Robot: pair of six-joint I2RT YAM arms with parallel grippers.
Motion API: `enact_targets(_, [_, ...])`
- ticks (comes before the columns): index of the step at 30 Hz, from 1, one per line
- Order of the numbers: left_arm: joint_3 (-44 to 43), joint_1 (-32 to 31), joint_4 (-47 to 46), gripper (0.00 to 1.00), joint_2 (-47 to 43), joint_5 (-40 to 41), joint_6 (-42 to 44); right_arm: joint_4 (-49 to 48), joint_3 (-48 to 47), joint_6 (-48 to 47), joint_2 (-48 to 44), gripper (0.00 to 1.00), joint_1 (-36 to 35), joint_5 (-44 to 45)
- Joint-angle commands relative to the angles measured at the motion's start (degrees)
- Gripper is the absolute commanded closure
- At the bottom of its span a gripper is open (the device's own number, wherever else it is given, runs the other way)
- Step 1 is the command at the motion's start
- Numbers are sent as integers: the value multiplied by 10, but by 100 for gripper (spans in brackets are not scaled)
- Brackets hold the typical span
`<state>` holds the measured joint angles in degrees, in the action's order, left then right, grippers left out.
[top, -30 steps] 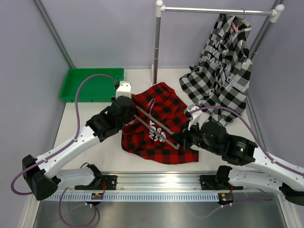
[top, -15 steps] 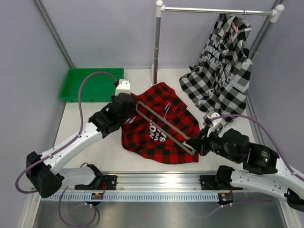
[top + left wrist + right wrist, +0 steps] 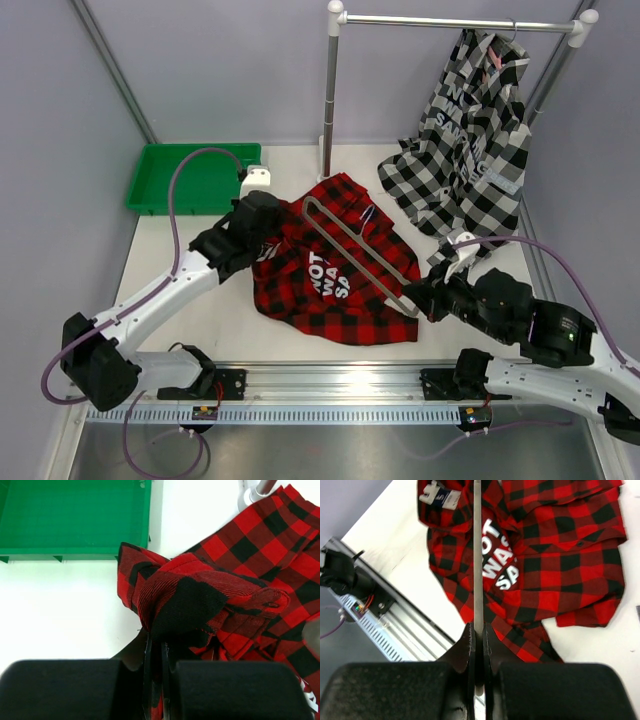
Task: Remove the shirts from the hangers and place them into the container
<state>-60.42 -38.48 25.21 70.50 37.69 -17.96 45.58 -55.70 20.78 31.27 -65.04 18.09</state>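
Observation:
The right gripper rises outward to the bare part of the top bar (image 3: 429, 21) next and releases the hanger there, since that bar is above and outward of the gripper.
A red-and-black plaid shirt (image 3: 330, 270) with white lettering lies crumpled in the middle of the table. My left gripper (image 3: 262, 232) is shut on a fold of its left edge (image 3: 180, 600). My right gripper (image 3: 415, 297) is shut on the lower end of a grey flat-barred hanger (image 3: 355, 252), which slants up and left above the shirt (image 3: 545, 570); the hanger's thick bar (image 3: 478, 555) runs straight out from between the jaws. A black-and-white plaid shirt (image 3: 470, 140) hangs on a hanger from the rack rail at the back right. The green container (image 3: 160, 180) sits at the back left, seen also as the container (image 3: 75, 515) in the left wrist view.
A silver rack with an upright post (image 3: 330, 90) and a top rail (image 3: 450, 20) stands at the back. Purple cables loop from both arms. A metal rail (image 3: 330, 385) runs along the table's near edge. Grey walls enclose the left and right sides.
My right gripper has pulled the hanger right and toward the front, clear of the red shirt's neck. The left gripper has drawn the shirt's edge slightly back and left, and the white lettering now shows.

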Motion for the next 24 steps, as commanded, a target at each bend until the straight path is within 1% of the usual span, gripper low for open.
enact_targets(1, [-21, 0, 4, 100, -28, -31, -20, -22, -46, -13, 33, 100, -5, 72])
enact_targets(4, [-13, 0, 19, 99, -54, -66, -11, -18, -71, -12, 66, 100, -4, 124])
enact_targets(9, [14, 0, 58, 92, -91, -119, 14, -13, -122, -10, 122, 100, -4, 210])
enact_targets(12, [45, 0, 63, 87, -126, -160, 25, -24, -149, -26, 161, 100, 3, 226])
enact_targets(14, [70, 0, 59, 85, -149, -186, 27, -32, -168, -33, 190, 100, 24, 221])
enact_targets(16, [86, 0, 55, 83, -162, -207, 29, -49, -176, -42, 216, 100, 52, 192])
enact_targets(17, [100, 0, 52, 83, -171, -213, 30, -66, -179, -47, 222, 100, 85, 164])
enact_targets(20, [122, 0, 48, 79, -179, -241, 33, -85, -188, -62, 247, 100, 139, 129])
enact_targets(21, [130, 0, 47, 76, -183, -248, 33, -97, -197, -73, 260, 100, 167, 122])
enact_targets(22, [130, 0, 45, 72, -185, -252, 33, -101, -203, -80, 267, 100, 177, 121])
enact_targets(24, [142, 0, 41, 60, -189, -257, 34, -113, -227, -97, 291, 100, 214, 116])
